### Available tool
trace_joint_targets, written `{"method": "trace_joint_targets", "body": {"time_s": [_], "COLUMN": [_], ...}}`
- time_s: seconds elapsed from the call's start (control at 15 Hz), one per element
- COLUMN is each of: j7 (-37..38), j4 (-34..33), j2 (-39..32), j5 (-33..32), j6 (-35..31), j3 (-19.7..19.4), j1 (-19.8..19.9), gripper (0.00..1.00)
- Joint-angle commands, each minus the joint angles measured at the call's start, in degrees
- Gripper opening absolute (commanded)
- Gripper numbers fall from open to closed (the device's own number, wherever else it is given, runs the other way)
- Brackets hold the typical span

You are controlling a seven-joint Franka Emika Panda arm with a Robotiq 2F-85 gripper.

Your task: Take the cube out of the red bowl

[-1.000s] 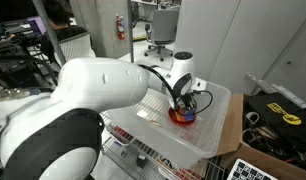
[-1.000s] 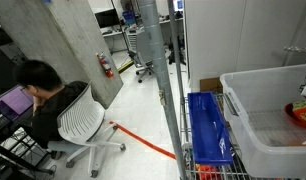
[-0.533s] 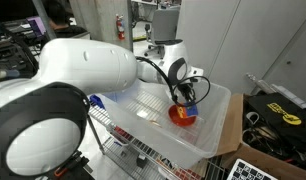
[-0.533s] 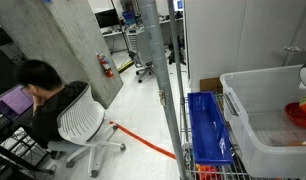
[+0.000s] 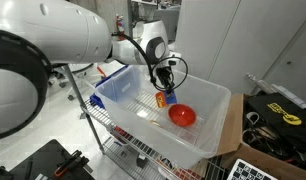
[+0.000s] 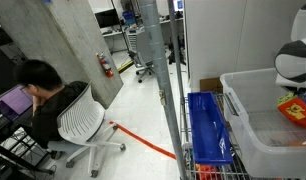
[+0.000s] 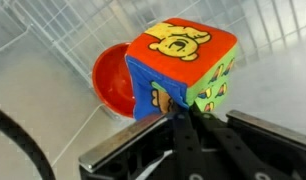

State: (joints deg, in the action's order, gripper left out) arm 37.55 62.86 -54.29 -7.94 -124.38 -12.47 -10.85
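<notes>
My gripper moves down beside the red bowl (image 5: pixel 182 115) to the bare bottom of the tub next. It releases the cube there, since it hangs in the air outside the bowl.
My gripper (image 5: pixel 165 90) is shut on the cube (image 5: pixel 164 98) and holds it in the air inside the translucent tub (image 5: pixel 215 118). The cube is a soft block with an orange top bearing a yellow figure, a blue side and a green side, as the wrist view (image 7: pixel 181 62) shows. The fingertips (image 7: pixel 179 118) pinch its lower edge. The red bowl (image 5: pixel 182 115) sits empty on the tub floor, apart from the cube; in the wrist view it lies behind the cube (image 7: pixel 115 80). The cube also shows under the white gripper body in an exterior view (image 6: pixel 293 107).
The tub rests on a wire cart (image 5: pixel 123 140). A blue bin (image 6: pixel 207 125) stands beside the tub. A person (image 6: pixel 43 95) sits in an office chair farther off. A cardboard box with tools (image 5: pixel 276 112) is next to the cart.
My gripper has risen out of the red bowl with the cube in it and moved away from the bowl toward the tub's other end. The bowl now stands uncovered.
</notes>
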Motion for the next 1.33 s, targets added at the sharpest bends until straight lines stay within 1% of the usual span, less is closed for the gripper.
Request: {"method": "trace_joint_targets", "body": {"time_s": [0.0, 0.2, 0.4, 0.67, 0.73, 0.8, 0.93, 1.13, 1.27], "j7": [-1.71, -2.67, -3.33, -5.45, -5.93, -6.32, -7.33, -8.9, -9.77], "j4": [3.88, 3.18, 0.97, 0.51, 0.69, 1.07, 2.56, 5.72, 8.16], "j2": [-0.5, -4.22, -8.27, -9.54, -9.4, -9.13, -8.23, -5.91, -3.78], "j5": [-0.69, -1.33, -2.28, -3.46, -3.25, -3.05, -2.75, -1.84, -1.13], "j6": [-5.97, -9.93, -11.78, -15.45, -15.51, -15.7, -16.45, -16.35, -17.59], "j3": [2.7, 2.56, 1.29, 0.85, 1.07, 1.22, 1.63, 2.92, 4.09], "j1": [-0.41, -1.14, -1.64, -2.21, -2.28, -2.42, -2.76, -3.16, -3.08], "gripper": [0.01, 0.01, 0.01, 0.01, 0.18, 0.31, 0.44, 0.67, 0.82]}}
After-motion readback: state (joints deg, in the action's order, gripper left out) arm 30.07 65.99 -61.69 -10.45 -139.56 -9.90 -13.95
